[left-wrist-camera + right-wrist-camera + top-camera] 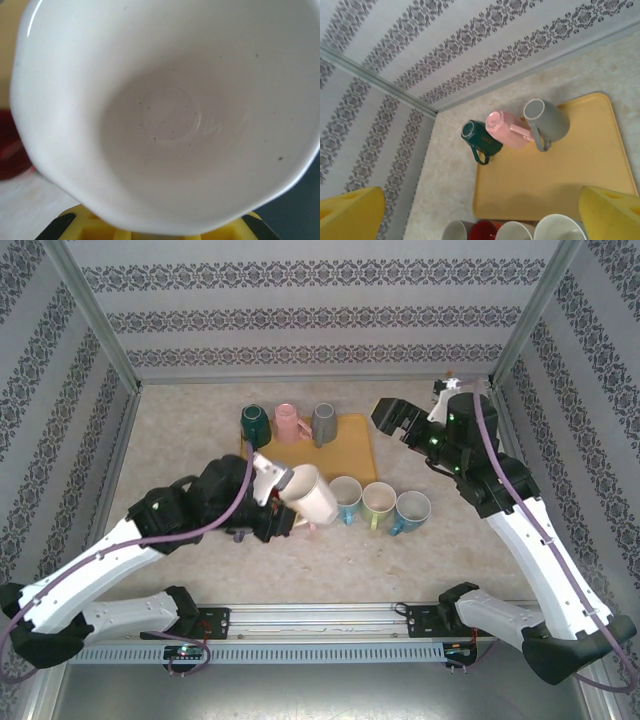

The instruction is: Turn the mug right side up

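Note:
My left gripper holds the mug, and the bare tabletop before the mug row point(264, 553) is below and back. Next that gripper needs to pull back, tilt the mug upright, lower it and let it go.
My left gripper point(288, 504) is shut on the handle of a white mug point(314, 496) and holds it tilted just in front of the yellow tray point(356, 452). In the left wrist view the mug's pale inside point(170, 115) faces the camera, with the yellow fingers point(100, 229) under its rim. Over the tray's right edge my right gripper point(398, 420) hangs open and holds nothing. Its yellow fingertips point(607, 212) frame the tray point(570, 170) from above.
Upside down along the tray's back stand a dark green mug point(255, 422) point(480, 137), a pink mug point(290, 423) point(507, 129) and a grey mug point(323, 423) point(547, 120). Upright mugs point(378, 502) line the tray's front edge, a red one point(487, 231) among them. Patterned walls enclose the table.

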### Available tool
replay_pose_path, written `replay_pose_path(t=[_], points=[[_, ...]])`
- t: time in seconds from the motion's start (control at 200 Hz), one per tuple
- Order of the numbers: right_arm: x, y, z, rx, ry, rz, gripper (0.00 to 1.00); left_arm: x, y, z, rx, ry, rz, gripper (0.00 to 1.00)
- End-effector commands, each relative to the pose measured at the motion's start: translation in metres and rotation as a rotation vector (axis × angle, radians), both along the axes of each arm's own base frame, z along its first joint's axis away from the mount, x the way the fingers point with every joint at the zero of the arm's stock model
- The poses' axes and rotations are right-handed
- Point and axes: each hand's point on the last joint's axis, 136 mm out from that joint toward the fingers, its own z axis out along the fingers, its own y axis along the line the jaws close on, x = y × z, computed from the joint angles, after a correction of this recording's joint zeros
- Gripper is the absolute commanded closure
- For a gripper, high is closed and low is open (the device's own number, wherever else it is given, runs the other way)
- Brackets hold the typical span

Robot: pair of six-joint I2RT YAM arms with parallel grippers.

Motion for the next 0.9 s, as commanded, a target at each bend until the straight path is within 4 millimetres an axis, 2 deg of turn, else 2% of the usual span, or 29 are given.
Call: replay_pose_path(t=[0.0, 0.16, 0.36, 0.525, 0.729, 0.894], points=[[-0.004, 0.007, -0.001, -0.092, -0.024, 0.034, 0.02, -0.014, 0.025, -0.028, 0.147, -0.026, 0.038, 0.99], [-0.004, 0.015, -0.004, -0.094, -0.022, 0.067, 0.02, -0.035, 0.037, -0.054, 0.315, -0.046, 0.008, 1.00], [-0.001, 0.018, 0.003, -0.128, -0.035, 0.093, 0.02, -0.048, 0.051, -0.086, 0.389, -0.011, 0.084, 1.00], [0.000, 0.020, 0.000, -0.122, -0.022, 0.095, 0.02, -0.051, 0.059, -0.113, 0.427, 0.023, 0.165, 1.00], [-0.001, 0.018, -0.007, -0.135, -0.006, 0.091, 0.02, -0.049, 0.079, -0.133, 0.441, 0.039, 0.258, 1.00], [-0.001, 0.018, -0.013, -0.120, 0.013, 0.081, 0.02, -0.050, 0.077, -0.156, 0.467, 0.065, 0.275, 0.99]])
